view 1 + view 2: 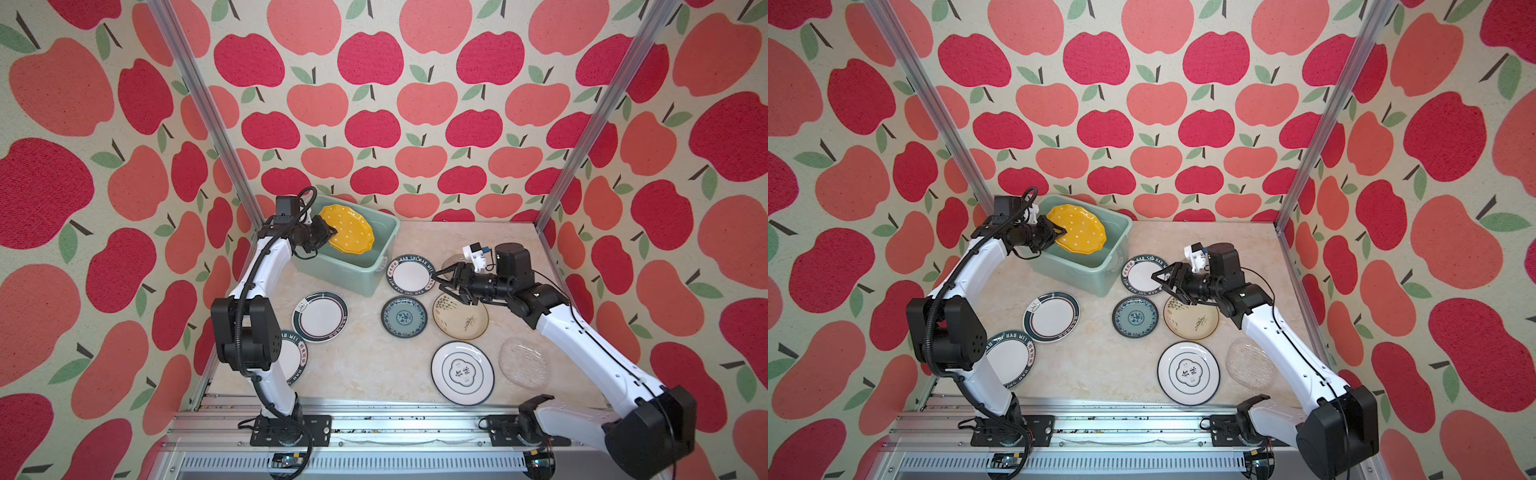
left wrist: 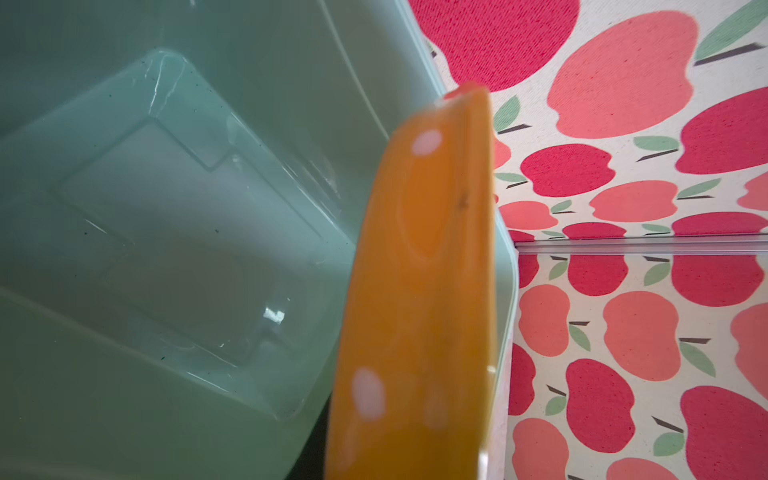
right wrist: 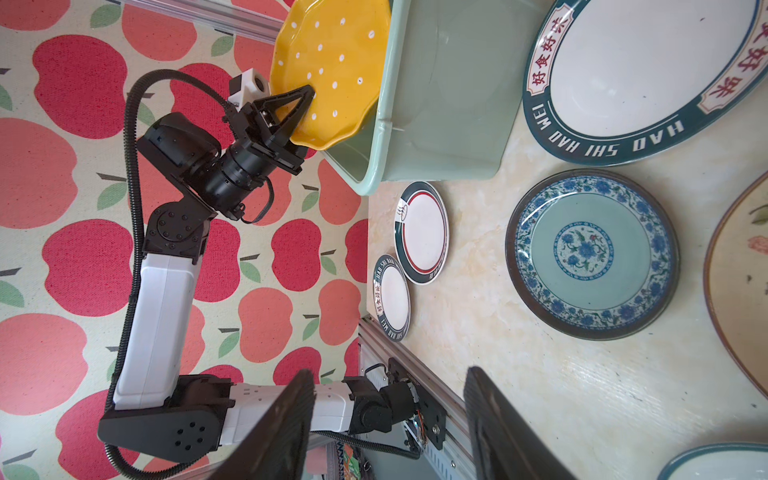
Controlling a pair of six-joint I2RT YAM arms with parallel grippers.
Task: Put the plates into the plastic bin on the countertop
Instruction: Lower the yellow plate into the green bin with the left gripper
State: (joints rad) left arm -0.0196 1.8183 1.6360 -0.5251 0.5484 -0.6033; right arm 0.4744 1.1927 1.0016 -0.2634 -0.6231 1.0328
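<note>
My left gripper lowers the yellow plate (image 1: 351, 228) inside the bin next, toward the bin's end by the teal plate, and releases the yellow plate's rim. The bin's bare bottom lies below the gripper.
My left gripper (image 1: 328, 235) is shut on the rim of a yellow scalloped dotted plate (image 1: 351, 228), which hangs tilted over the pale green plastic bin (image 1: 345, 274) at the back left of the countertop (image 1: 365, 357). In the left wrist view the plate (image 2: 419, 291) fills the middle and hides the jaws, with the bin's bare floor (image 2: 166, 208) beside it. My right gripper (image 1: 437, 280) stands open and holds nothing, above the edge of a white lettered plate (image 1: 409, 276). The right wrist view shows its gap (image 3: 388, 374) and the teal patterned plate (image 3: 592, 253).
Flat on the countertop lie a teal plate (image 1: 404, 316), a cream bamboo plate (image 1: 461, 322), a white dark-rimmed plate (image 1: 462, 372), a glass plate (image 1: 523, 363), a green-rimmed plate (image 1: 320, 316) and a lettered plate (image 1: 293, 359) half under the left arm. Another glass plate (image 1: 451, 262) lies behind my right gripper.
</note>
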